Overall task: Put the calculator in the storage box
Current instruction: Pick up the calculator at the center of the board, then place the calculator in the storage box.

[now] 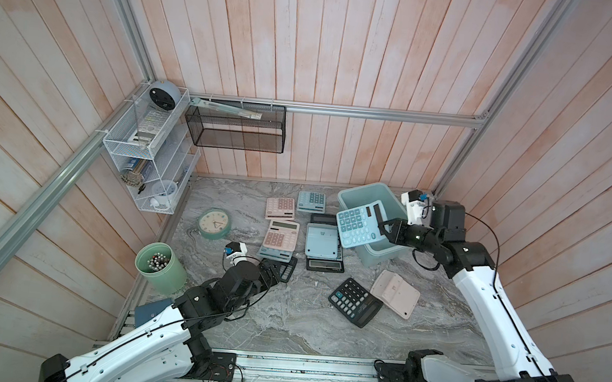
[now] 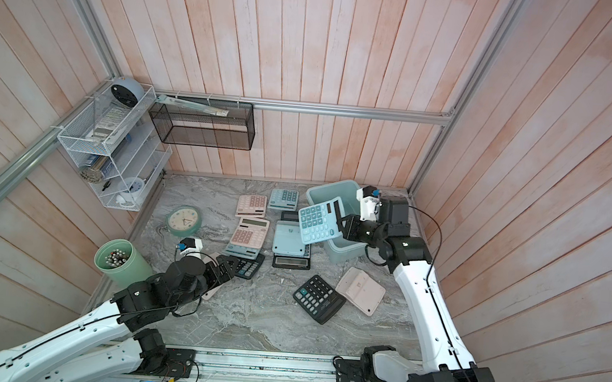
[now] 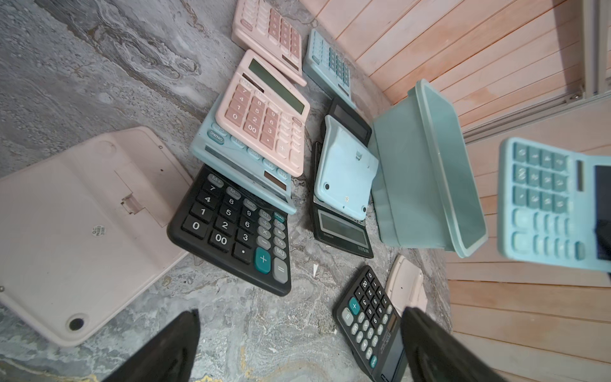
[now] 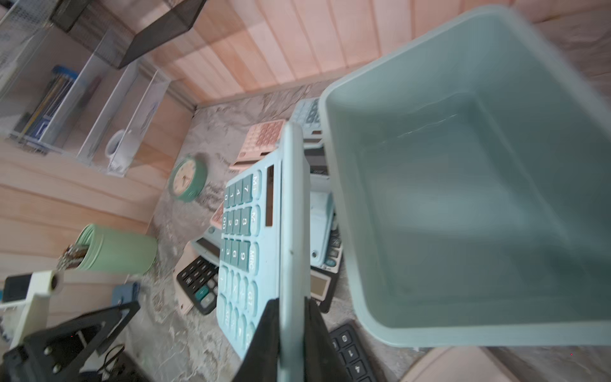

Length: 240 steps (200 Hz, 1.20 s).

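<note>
My right gripper should next move outward and then down into the storage box's far end [image 1: 368,196] [image 4: 420,149] to let go of the light blue calculator, because the calculator still hangs over the storage box's rim.
A light blue calculator [image 1: 357,223] [image 2: 317,220] hangs tilted in the air over the left rim of the storage box [image 1: 386,255] [image 2: 329,191], a pale teal tub at the back right of the table. My right gripper [image 1: 381,225] [image 2: 340,221] is shut on the calculator's display-end edge. In the right wrist view the black fingers [image 4: 264,334] clamp the calculator [image 4: 254,238] edge-on beside the empty box [image 4: 463,205]. My left gripper [image 1: 277,272] [image 3: 301,311] stands open, low over the table's front left, with nothing between its fingers.
Several pink, blue and black calculators lie around the table's middle, among them a black one [image 1: 354,306] and a face-down pink one [image 1: 395,293]. A green clock [image 1: 214,223] and green pen cup [image 1: 159,268] are at the left. A black mesh basket [image 1: 238,127] and a white wire shelf [image 1: 143,136] hang on the walls.
</note>
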### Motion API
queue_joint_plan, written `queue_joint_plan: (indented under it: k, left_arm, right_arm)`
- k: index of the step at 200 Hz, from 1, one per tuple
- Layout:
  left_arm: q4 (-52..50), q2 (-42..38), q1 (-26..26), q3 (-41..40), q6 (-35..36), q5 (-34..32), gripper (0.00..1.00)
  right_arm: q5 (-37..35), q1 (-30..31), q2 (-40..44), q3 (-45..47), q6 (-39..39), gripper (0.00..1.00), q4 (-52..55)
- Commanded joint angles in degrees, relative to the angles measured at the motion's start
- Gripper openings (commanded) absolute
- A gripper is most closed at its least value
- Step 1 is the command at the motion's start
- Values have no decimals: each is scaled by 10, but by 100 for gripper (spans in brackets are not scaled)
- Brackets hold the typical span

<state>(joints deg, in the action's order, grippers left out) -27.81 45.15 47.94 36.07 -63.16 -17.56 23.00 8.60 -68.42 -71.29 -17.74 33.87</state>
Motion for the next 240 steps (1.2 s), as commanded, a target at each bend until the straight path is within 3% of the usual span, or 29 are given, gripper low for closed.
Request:
queue_joint_plan:
  k: [1,29,69,123,240]
  left_arm:
    - [37,12,-2,0,11,13,100]
    - [50,24,-2,0,12,17,100]
    - [51,32,-2,-5,12,16,100]
    - [38,23,-2,-5,14,5,100]
    - [54,65,-3,4,15,8,100]
  right_arm:
    - [-111,-14,-31,-53,21,0,25]
    - [-193,-14,-99,-116,46,0,26]
    - [-249,-14,-217,-199,79,0,33]
    - [-238,-14,-337,-292,133,0,60]
    - [-126,-13,-538,-424,195,0,87]
